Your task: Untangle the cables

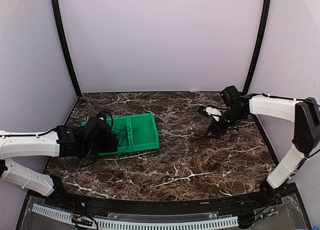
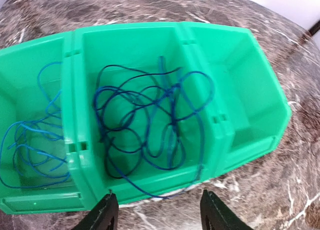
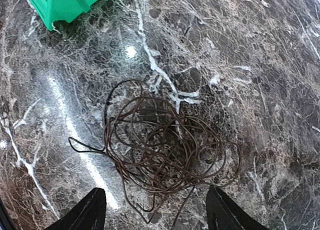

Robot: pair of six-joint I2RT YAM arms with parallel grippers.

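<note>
The cable's loose end juts from the dark cable heap toward my right gripper's fingers, so next I should lower that gripper to the loose end, shifting to the right in the overhead view.
A green three-compartment bin (image 2: 245, 85) fills the left wrist view. A light blue cable bunch (image 2: 35, 145) lies in its left compartment. The middle compartment holds a dark blue and black tangle of cables (image 2: 145, 125), with one loop hanging over the near wall. My left gripper (image 2: 159, 207) hovers just in front of that wall, open, with nothing between its fingers. In the right wrist view a dark cable bunch (image 3: 165, 145) lies on the marble table, just ahead of my open, empty right gripper (image 3: 157, 210). From above, the left gripper (image 1: 107, 137) is at the bin (image 1: 145, 130) and the right gripper (image 1: 212, 130) is far right.
The bin's right compartment (image 2: 250, 110) is empty. A corner of the bin (image 3: 60, 2) shows at the top left of the right wrist view. White walls and black frame posts (image 1: 65, 45) enclose the marble table (image 1: 190, 160). A white cable rail (image 1: 135, 222) runs along the near edge.
</note>
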